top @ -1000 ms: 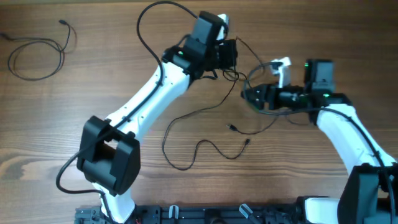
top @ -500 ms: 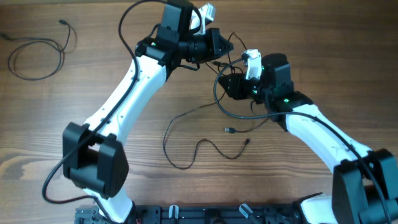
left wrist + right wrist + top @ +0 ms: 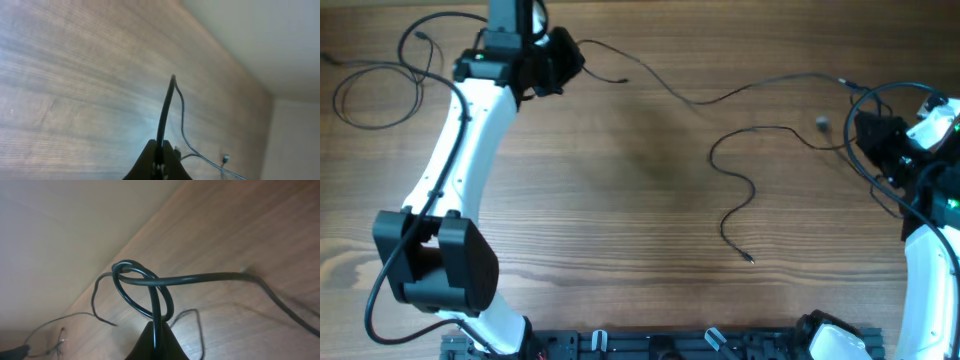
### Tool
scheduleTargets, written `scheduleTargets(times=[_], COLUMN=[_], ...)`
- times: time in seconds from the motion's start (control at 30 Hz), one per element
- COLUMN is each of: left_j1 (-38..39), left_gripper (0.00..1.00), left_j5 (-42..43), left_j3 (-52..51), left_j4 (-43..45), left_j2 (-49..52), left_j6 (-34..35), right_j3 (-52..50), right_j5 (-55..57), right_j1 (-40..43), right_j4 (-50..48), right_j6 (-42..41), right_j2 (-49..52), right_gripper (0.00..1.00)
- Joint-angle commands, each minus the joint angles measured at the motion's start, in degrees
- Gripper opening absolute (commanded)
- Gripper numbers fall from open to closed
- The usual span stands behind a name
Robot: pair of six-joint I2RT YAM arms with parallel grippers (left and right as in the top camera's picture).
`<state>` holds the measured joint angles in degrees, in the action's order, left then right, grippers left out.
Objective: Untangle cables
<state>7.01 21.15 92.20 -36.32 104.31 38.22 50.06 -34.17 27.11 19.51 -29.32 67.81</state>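
Observation:
I will next pull the cable with my left gripper toward the separate loop at the far left of the table. Then I will move my left gripper back over bare wood and open it.
Two thin black cables lie spread across the wooden table. One cable (image 3: 695, 101) runs from my left gripper (image 3: 572, 58) at the top left towards the right side. The left gripper (image 3: 161, 156) is shut on this cable (image 3: 167, 107), which rises straight out of the fingers. A second cable (image 3: 713, 152) curls from the right side down to a plug near the middle. At the right edge, my right gripper (image 3: 868, 135) is shut on a black cable (image 3: 142, 292) that forms a small loop just above the fingers (image 3: 150, 342). A third cable (image 3: 422, 92) lies as a separate loop at the far left.
The arms' own thicker black cables arch beside both wrists. A small plug (image 3: 226, 159) lies on the wood to the right of the left gripper. The table's back edge meets a pale wall (image 3: 60, 225).
The arms have pulled far apart, the left to the upper left and the right to the right edge. The bundle between them has stretched into long separate strands. The right gripper has shut.

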Motion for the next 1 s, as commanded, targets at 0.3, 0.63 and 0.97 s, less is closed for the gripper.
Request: scheduleTargets(times=[0.3,0.63,0.97], left_j1=[-29.94,-31.87,-12.11], left_gripper=[0.04,0.04,0.11], left_j5=[-11.8,9.7,1.29], left_j3=[0.17,0.15,-0.37], left_j4=[0.13,3.41,-16.59], left_j2=[-22.91,-24.7,-9.25], left_j6=[-9.53,-23.71,-21.11], right_j3=[0.02,0.02,0.02], right_j5=[30.91,9.05,9.75], right_j1=[-2.29,-26.53,-41.16], right_j4=[11.17,1.75,-16.52], right_j6=[-4.44,8.72,-0.96], right_j2=[7.96,12.7,29.29], right_gripper=[0.11,0.99,1.0])
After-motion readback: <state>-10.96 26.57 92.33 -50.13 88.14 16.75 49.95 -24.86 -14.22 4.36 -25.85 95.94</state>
